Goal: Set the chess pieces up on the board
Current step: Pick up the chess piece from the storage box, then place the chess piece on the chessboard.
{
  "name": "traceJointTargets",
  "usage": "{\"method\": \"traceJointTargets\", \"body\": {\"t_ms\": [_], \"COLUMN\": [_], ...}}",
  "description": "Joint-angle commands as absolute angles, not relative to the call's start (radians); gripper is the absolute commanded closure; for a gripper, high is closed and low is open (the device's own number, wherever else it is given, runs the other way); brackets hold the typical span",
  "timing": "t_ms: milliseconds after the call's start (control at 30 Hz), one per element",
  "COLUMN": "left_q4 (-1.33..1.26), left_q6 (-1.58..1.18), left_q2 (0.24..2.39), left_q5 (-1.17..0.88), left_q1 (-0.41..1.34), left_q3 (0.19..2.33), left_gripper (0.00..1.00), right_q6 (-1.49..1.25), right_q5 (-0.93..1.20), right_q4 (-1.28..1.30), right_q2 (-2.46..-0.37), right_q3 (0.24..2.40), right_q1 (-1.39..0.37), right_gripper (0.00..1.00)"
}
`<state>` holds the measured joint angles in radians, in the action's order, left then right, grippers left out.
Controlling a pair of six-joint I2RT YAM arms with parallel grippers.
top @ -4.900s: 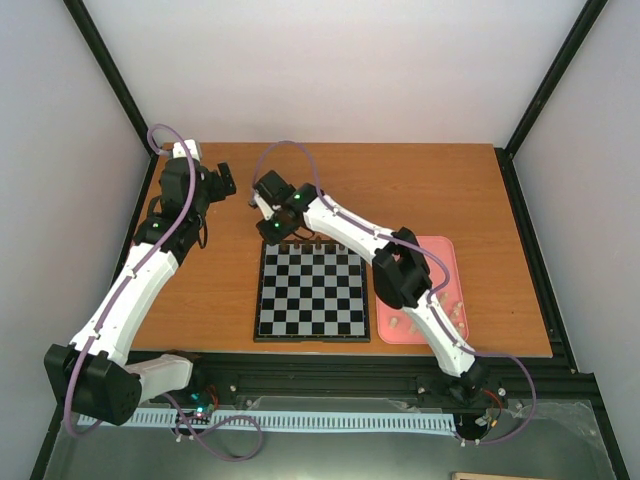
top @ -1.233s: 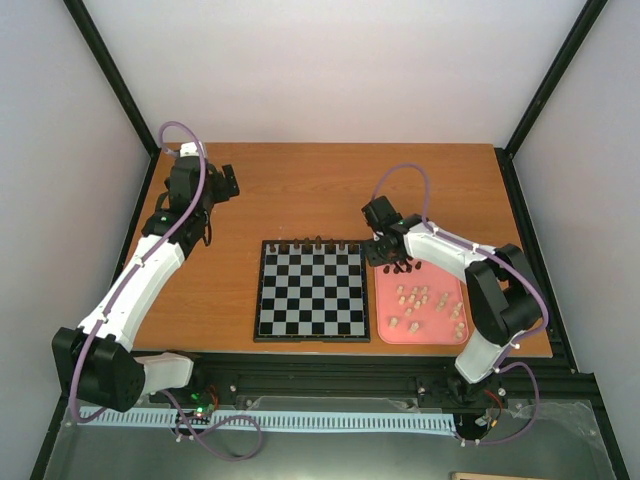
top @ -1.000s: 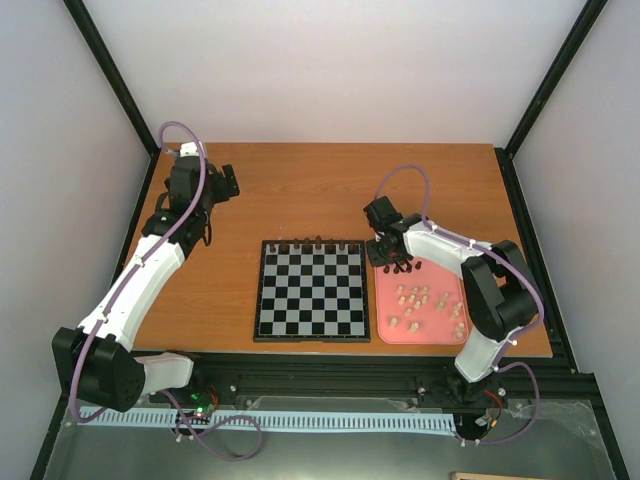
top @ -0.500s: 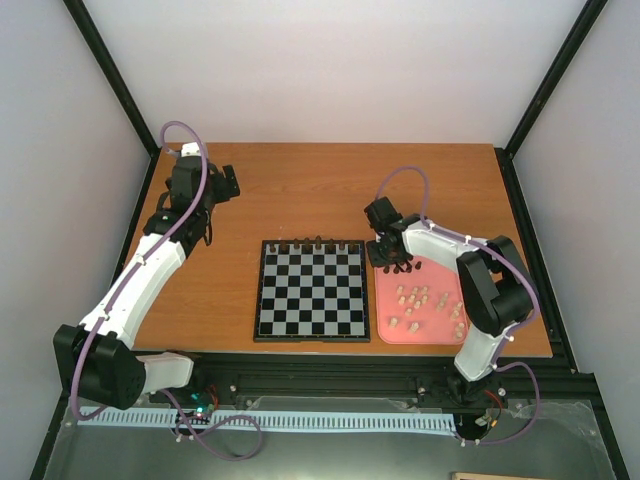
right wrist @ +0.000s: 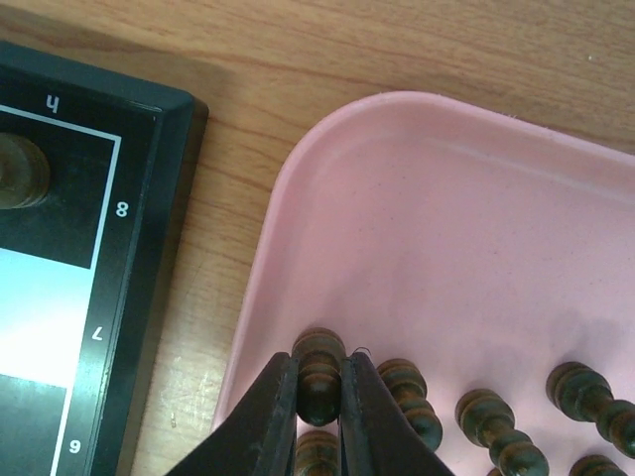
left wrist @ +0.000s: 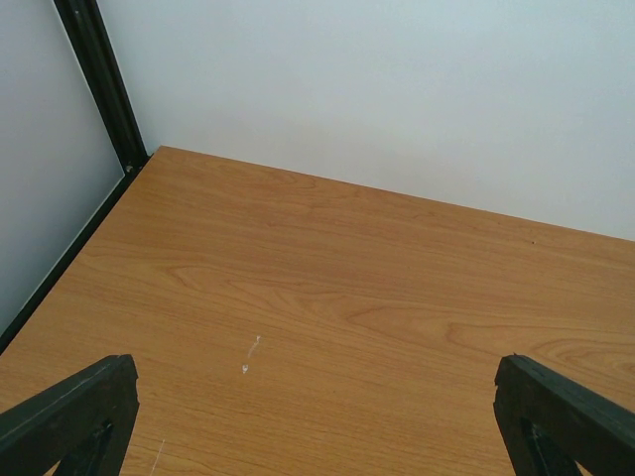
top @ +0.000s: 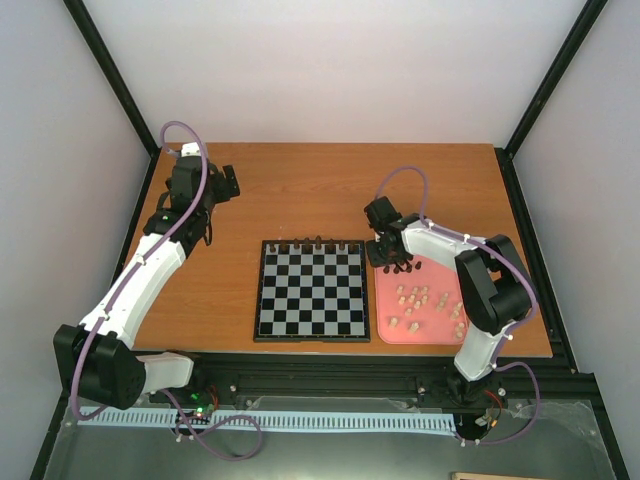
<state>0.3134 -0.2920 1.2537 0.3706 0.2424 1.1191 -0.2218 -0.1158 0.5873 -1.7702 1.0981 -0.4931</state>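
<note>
Next, my right gripper lifts, crosses the board (top: 311, 290) to the left in the top view, lowers and releases, as the square before the end piece there is empty.
The checkered board (top: 311, 290) lies flat at table centre with several dark pieces (top: 318, 241) along its far edge; its corner and one dark piece (right wrist: 20, 171) show in the right wrist view. My right gripper (right wrist: 318, 382) (top: 391, 262) is down in the pink tray's far left corner, shut on a dark brown piece (right wrist: 318, 367). More dark pieces (right wrist: 409, 393) stand beside it. Pale pieces (top: 415, 298) lie in the tray's middle. My left gripper (top: 226, 184) is open and empty over bare table at the far left; its fingertips (left wrist: 69, 416) show at the frame's bottom corners.
The pink tray (top: 440, 331) sits right of the board, its rim (right wrist: 288, 174) close to the board's black border (right wrist: 159, 248). White walls and black frame posts (left wrist: 99, 79) enclose the table. Bare wood (left wrist: 327, 297) lies behind the board.
My right arm swung from the board's far left edge over to the pink tray, then settled at its far left corner. The left arm barely moved.
</note>
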Motion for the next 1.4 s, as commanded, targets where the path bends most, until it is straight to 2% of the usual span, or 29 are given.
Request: {"method": "traceJointTargets", "body": {"t_ms": [0,200,400,900,1367], "left_q4": [0.301,0.304,0.312,0.321,0.308], "left_q6": [-0.284,-0.286,-0.288,-0.288,-0.29], "left_q2": [1.255,1.235,1.225,1.131,1.095], "left_q5": [0.379,0.376,0.368,0.382,0.409], "left_q1": [0.245,0.245,0.245,0.245,0.245], "left_q3": [1.146,1.143,1.145,1.125,1.103], "left_gripper": [0.0,0.0,0.0,0.0,0.0], "right_q6": [-0.222,-0.211,-0.184,-0.114,-0.066], "right_q5": [-0.121,-0.103,-0.136,-0.097,-0.037], "right_q4": [0.601,0.664,0.774,0.959,0.981], "right_q2": [-1.747,-1.707,-1.749,-2.139,-2.317], "right_q3": [1.128,1.198,1.392,1.959,2.131], "right_q1": [-0.485,-0.495,-0.602,-0.917,-0.989], "right_gripper": [0.93,0.94,0.94,0.94,0.94]}}
